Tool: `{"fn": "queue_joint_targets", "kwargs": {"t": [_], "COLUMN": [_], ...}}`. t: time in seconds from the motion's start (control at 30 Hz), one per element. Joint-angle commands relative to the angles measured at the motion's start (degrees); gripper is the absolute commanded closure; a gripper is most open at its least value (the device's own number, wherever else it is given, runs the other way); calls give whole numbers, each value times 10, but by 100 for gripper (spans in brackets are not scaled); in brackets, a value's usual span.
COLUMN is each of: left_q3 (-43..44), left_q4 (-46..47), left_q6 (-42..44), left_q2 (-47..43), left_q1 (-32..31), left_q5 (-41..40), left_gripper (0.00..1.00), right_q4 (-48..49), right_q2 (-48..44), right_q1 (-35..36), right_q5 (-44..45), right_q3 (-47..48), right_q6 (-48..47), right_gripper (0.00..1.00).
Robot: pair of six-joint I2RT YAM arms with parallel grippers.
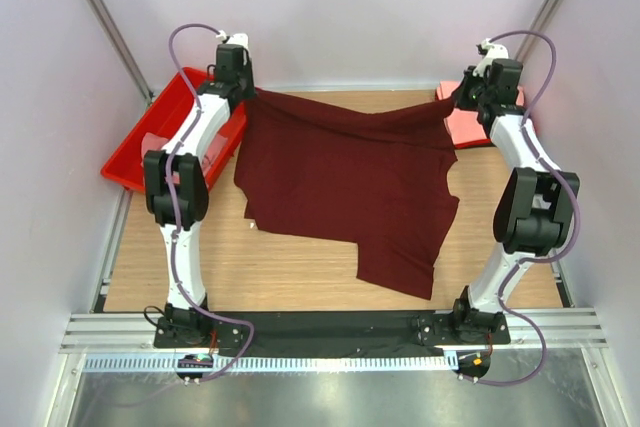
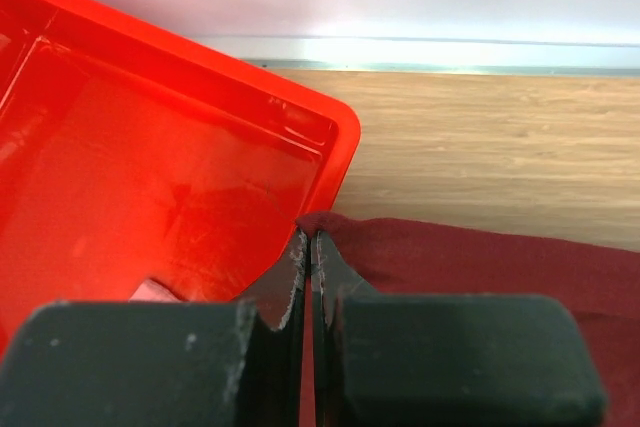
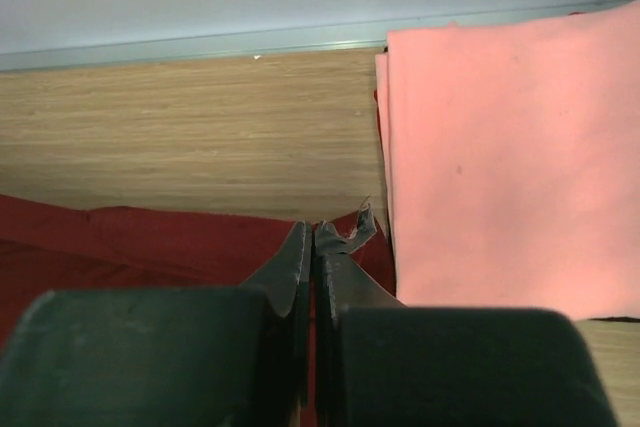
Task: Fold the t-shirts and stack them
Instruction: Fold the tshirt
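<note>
The robot's right gripper will move back and down next, folding its corner over the shirt, because the shirt's far edge is held stretched.
A dark maroon t-shirt [image 1: 345,182] hangs stretched between my two grippers over the wooden table, its lower part draping toward the near side. My left gripper [image 1: 250,92] is shut on the shirt's far left corner [image 2: 322,221], next to the red tray. The right gripper [image 1: 458,99] is shut on the far right corner [image 3: 345,227]. Beside it lies a folded salmon-pink t-shirt [image 3: 510,167] at the far right of the table [image 1: 468,125].
A red plastic tray [image 1: 135,152] sits at the far left, its rim [image 2: 345,132] just left of my left fingertips; something pale shows low inside it. Bare wood [image 1: 300,277] lies in front of the shirt. White walls enclose the table.
</note>
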Motion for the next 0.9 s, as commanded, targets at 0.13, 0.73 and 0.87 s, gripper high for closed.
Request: {"fn": "queue_joint_targets", "kwargs": {"t": [0.13, 0.73, 0.87], "left_q3": [-22, -143, -169], "left_q4": [13, -13, -11], "left_q6": [40, 41, 44], "left_q2": [14, -34, -47], "left_q1": [5, -1, -12], "left_q5": [12, -19, -15], "left_gripper": [100, 100, 100], "right_q4": [-13, -85, -101], "right_q2": [-56, -142, -142], "right_q1": [-2, -2, -2], "right_q5": [20, 79, 84], "right_q3": [-56, -197, -226], "right_q6": [-7, 87, 101], "right_gripper": [99, 99, 99]}}
